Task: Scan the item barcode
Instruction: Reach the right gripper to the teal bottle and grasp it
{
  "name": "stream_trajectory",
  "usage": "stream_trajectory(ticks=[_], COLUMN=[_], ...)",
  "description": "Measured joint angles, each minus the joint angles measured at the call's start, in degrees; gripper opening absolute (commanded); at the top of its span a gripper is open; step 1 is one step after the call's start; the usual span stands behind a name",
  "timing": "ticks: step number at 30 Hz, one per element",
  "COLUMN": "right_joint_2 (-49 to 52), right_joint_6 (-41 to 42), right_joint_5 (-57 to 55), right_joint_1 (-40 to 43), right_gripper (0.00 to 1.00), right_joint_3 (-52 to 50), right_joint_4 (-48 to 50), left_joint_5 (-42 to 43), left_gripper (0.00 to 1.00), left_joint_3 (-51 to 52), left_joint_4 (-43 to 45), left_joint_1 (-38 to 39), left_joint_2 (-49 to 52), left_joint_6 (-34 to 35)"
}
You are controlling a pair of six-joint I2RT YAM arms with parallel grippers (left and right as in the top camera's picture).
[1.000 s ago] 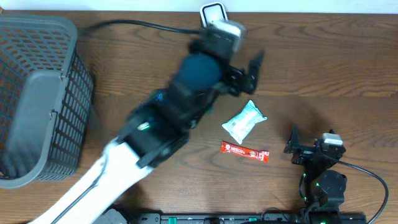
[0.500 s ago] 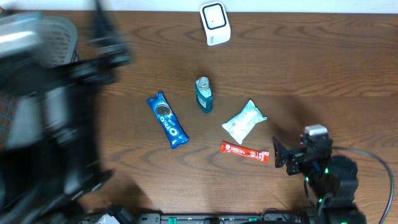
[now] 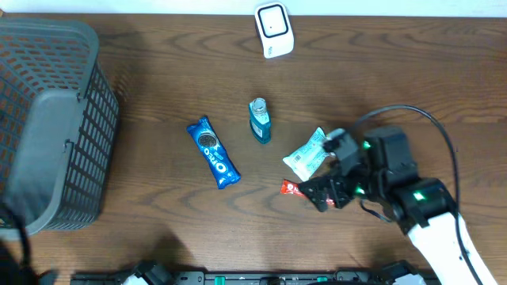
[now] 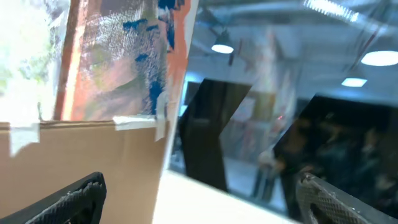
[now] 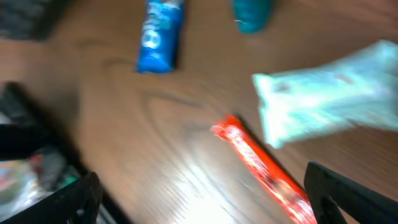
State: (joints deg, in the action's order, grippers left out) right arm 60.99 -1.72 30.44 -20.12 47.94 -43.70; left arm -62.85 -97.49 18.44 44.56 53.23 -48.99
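Observation:
The teal bottle (image 3: 259,120) is standing cap up beyond the mint packet, so my right gripper will next go outward past the packet and down around the bottle's body, below the cap.
Several items lie on the wooden table: a blue Oreo pack (image 3: 212,152), a teal bottle (image 3: 259,120), a pale mint packet (image 3: 307,155) and a red bar (image 3: 290,187). The white barcode scanner (image 3: 274,30) stands at the far edge. My right gripper (image 3: 331,176) hovers open over the red bar's right end, beside the mint packet. In the blurred right wrist view, the red bar (image 5: 261,165) runs between the open fingers of the right gripper (image 5: 205,199). My left gripper (image 4: 199,199) is open and empty, pointing away at the room, out of the overhead view.
A grey plastic basket (image 3: 47,119) fills the left side of the table. The right arm's cable (image 3: 420,119) loops over the table's right part. A cardboard box (image 4: 81,155) shows in the left wrist view.
The left arm swept from the table's middle to the left and left the overhead view. The right arm moved up and left from the table's right side to the red bar.

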Motion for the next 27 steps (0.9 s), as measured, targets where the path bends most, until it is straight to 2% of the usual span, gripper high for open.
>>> stream_trajectory(ticks=[4,8,17,19,27], right_joint_2=[5.2,8.9,18.4,22.0,28.8], right_joint_6=[1.4,2.5,6.8,7.9,10.5], right_joint_5=[4.5,3.7,-15.8,-20.1,-32.9], right_joint_1=[-0.9,-0.9,-6.5,-9.0,-16.2], right_gripper=[0.99,0.99,0.99,0.99,0.99], right_joint_3=[0.0,0.1,0.4,0.5,0.5], right_joint_4=[8.1,17.4,36.8,41.9,50.8], left_joint_5=[-1.5,-2.3,-3.1,-3.1,-3.1], left_gripper=[0.98,0.98,0.98,0.98,0.98], left_joint_3=[1.0,1.8,5.3,6.2,7.2], left_joint_4=[-0.2,-1.9,-13.4,-13.9,-14.0], left_joint_1=[-2.3,-6.2,-15.1,-16.1,-17.1], left_joint_2=[1.4,1.3,-0.3,-0.3,-0.3], left_joint_6=[-1.5,-0.6,11.5,13.4,16.8])
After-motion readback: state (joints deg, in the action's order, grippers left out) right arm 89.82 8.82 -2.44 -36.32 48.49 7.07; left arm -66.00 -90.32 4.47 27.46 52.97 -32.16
